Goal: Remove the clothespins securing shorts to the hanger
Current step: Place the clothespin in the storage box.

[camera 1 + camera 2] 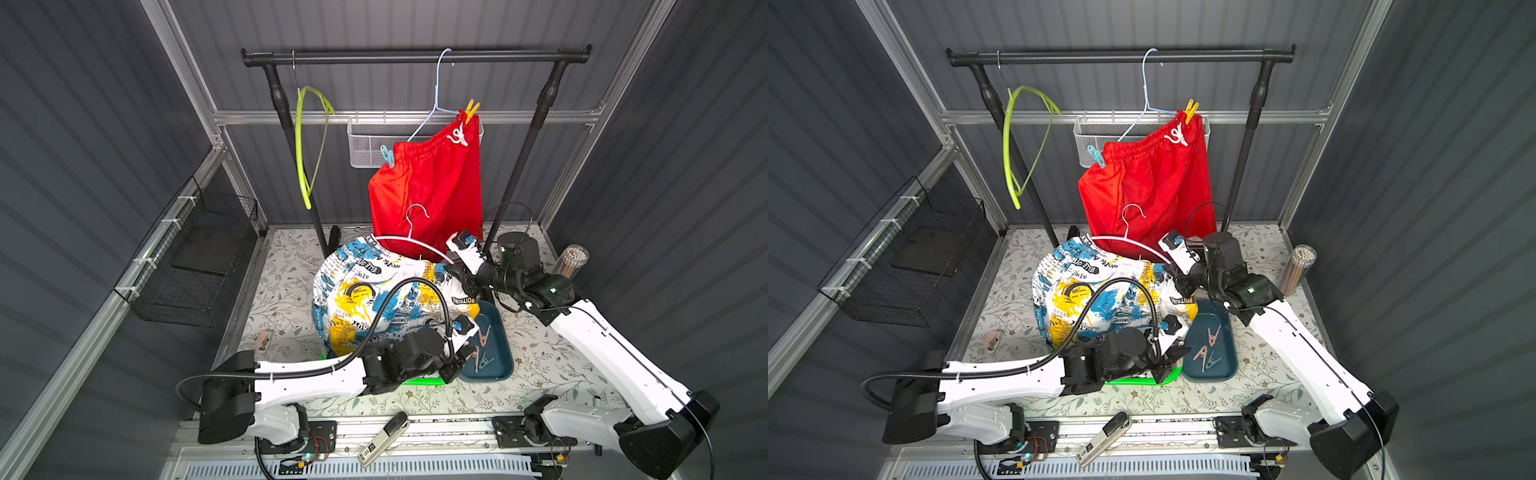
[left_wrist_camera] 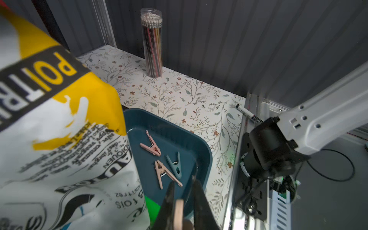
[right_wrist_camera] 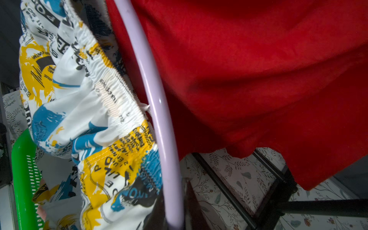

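Note:
My left gripper lowers away from the green basket next and releases the beige-pink clothespin over the teal tray, since the tray's bottom lies below and beside my gripper.
My left gripper [image 2: 184, 182] [image 1: 460, 362] is shut on a beige-pink clothespin [image 2: 178, 211] above the teal tray [image 2: 201, 143] [image 1: 503, 365], where two pink clothespins and a light blue one [image 2: 175, 164] lie. My right gripper [image 3: 174, 199] [image 1: 455, 270] is shut on the pale lilac hanger [image 3: 157, 103] [image 1: 411, 241]. Beside that hanger the newspaper-print shorts [image 1: 374, 291] [image 3: 83, 103] are bunched over a green basket. The red shorts [image 1: 432, 187] hang from a pale blue hanger [image 1: 438, 83], pinned by a yellow clothespin [image 1: 471, 109] and a light blue clothespin [image 1: 387, 156].
An empty green hanger [image 1: 307, 145] hangs on the black rail [image 1: 415, 56]. A beige clothespin [image 1: 264, 340] lies on the floral mat at the left. A pencil tube [image 1: 573, 259] stands at the right, a black wire basket [image 1: 199, 266] on the left wall, a green basket [image 1: 419, 380] under the printed shorts.

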Controlling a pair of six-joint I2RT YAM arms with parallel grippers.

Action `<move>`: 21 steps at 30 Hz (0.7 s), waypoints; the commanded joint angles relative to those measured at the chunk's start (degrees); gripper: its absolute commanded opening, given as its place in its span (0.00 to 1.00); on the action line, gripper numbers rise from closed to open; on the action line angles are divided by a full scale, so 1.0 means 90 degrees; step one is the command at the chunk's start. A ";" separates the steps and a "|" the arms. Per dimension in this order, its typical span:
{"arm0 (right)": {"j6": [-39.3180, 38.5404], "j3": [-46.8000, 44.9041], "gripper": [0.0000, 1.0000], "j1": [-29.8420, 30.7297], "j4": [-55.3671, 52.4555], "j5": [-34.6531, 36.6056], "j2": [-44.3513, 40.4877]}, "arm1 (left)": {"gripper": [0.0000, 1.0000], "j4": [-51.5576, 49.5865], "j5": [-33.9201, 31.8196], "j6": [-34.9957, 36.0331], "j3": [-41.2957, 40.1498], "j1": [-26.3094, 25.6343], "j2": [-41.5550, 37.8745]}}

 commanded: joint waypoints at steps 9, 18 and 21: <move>0.0130 0.0153 0.00 0.0020 0.0134 -0.0236 -0.0370 | 0.02 0.1265 -0.1304 0.0029 0.0711 -0.0136 0.1938; 0.0092 0.0016 0.00 0.0057 0.0079 -0.0172 -0.0432 | 0.42 0.0201 -0.0664 -0.0372 0.1729 -0.0144 0.2905; 0.0053 -0.0002 0.00 0.0063 0.0060 -0.0126 -0.0432 | 0.53 -0.0027 -0.0721 -0.0306 0.1857 -0.0141 0.2936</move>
